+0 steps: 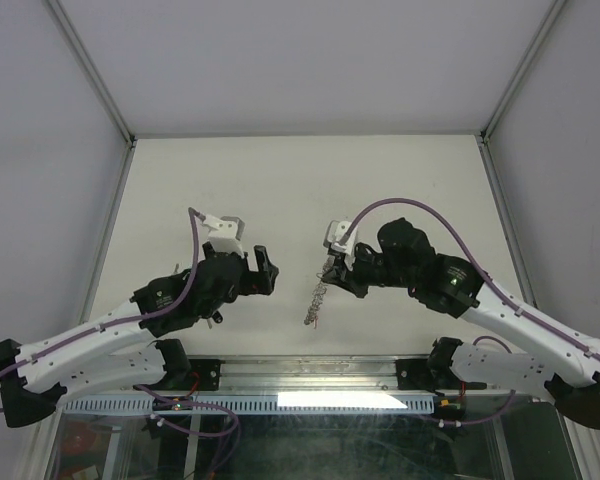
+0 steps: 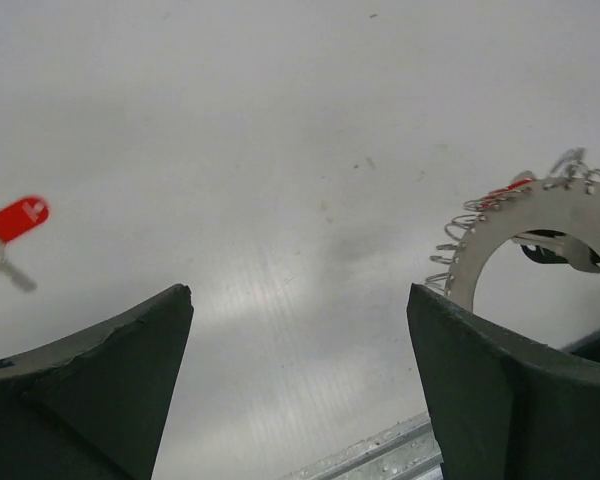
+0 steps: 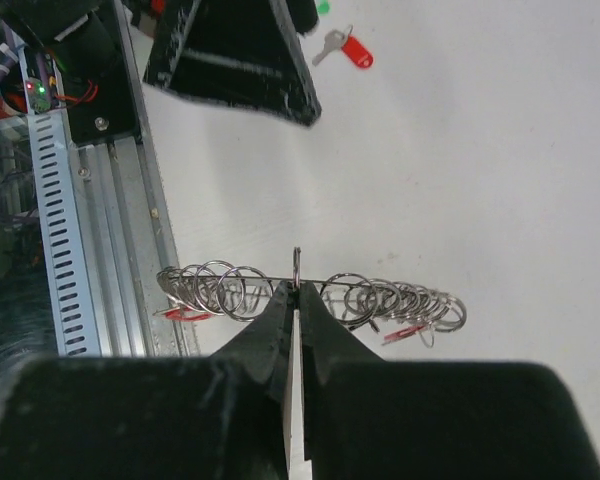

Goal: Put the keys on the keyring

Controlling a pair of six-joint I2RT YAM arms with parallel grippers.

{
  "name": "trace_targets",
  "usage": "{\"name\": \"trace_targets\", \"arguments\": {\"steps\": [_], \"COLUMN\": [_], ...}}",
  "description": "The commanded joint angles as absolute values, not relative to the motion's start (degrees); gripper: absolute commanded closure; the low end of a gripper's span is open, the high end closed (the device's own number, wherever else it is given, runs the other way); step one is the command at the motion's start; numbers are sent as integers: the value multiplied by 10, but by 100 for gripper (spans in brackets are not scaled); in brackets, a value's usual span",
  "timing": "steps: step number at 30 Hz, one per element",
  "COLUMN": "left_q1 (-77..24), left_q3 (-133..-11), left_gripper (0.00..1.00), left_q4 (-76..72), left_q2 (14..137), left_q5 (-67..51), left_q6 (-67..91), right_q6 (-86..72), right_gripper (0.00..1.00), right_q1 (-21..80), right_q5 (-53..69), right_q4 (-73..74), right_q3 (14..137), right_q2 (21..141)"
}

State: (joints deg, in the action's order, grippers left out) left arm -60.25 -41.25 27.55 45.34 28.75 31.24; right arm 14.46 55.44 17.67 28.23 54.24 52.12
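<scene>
Next, my left gripper moves open, down and to the left in the top view, onto the black-headed key (image 1: 216,316), since the key still lies loose on the tabletop.
My right gripper (image 3: 296,292) is shut on the rim of the keyring (image 3: 270,279), which shows edge-on as a thin bar fringed with several small wire loops (image 3: 220,286). Two red key heads (image 3: 405,333) dangle from that fringe. In the top view the keyring (image 1: 316,300) hangs below the right gripper (image 1: 332,272), well above the table. The left wrist view shows the ring's flat grey face (image 2: 540,205) at the right, with a black key head (image 2: 545,252) behind its hole. A loose red-headed key (image 2: 10,222) lies on the table, also visible as the red key (image 3: 346,47). My left gripper (image 2: 300,292) is open and empty, left of the ring.
A metal rail (image 3: 110,200) and slotted cable duct run along the table's near edge. The left gripper's dark finger (image 3: 240,55) sits between the ring and the loose key. White walls enclose the table (image 1: 300,190).
</scene>
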Motion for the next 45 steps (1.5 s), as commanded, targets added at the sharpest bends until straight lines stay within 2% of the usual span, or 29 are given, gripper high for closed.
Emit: {"name": "trace_targets", "arguments": {"steps": [1, 4, 13, 16, 19, 22, 27, 35, 37, 39, 45], "left_q1": [-595, -595, -588, -541, -444, -396, -380, -380, -380, -380, -380], "left_q3": [-479, -477, -397, -369, -327, -318, -337, -341, -337, -332, -325], "left_gripper": [13, 15, 19, 21, 20, 26, 39, 38, 41, 48, 48], "left_q4": [540, 636, 650, 617, 526, 503, 493, 495, 494, 493, 488], "left_q2": [466, 471, 488, 501, 499, 510, 588, 649, 645, 644, 640], "left_q5": [403, 411, 435, 422, 351, 344, 353, 346, 343, 341, 328], "left_q6": [582, 685, 825, 778, 673, 648, 618, 607, 611, 613, 613], "right_q6": [91, 86, 87, 90, 92, 93, 92, 96, 97, 97, 98], "right_gripper": [100, 100, 100, 100, 100, 100, 100, 100, 100, 100, 100], "right_q1": [556, 556, 556, 556, 556, 556, 556, 556, 556, 556, 556], "right_q5": [153, 163, 181, 183, 188, 192, 193, 182, 180, 180, 184], "right_q4": [312, 302, 290, 284, 280, 284, 283, 282, 281, 277, 274], "right_q3": [568, 555, 546, 543, 544, 549, 541, 530, 527, 525, 524], "right_q2": [522, 507, 508, 512, 516, 519, 512, 495, 493, 493, 497]}}
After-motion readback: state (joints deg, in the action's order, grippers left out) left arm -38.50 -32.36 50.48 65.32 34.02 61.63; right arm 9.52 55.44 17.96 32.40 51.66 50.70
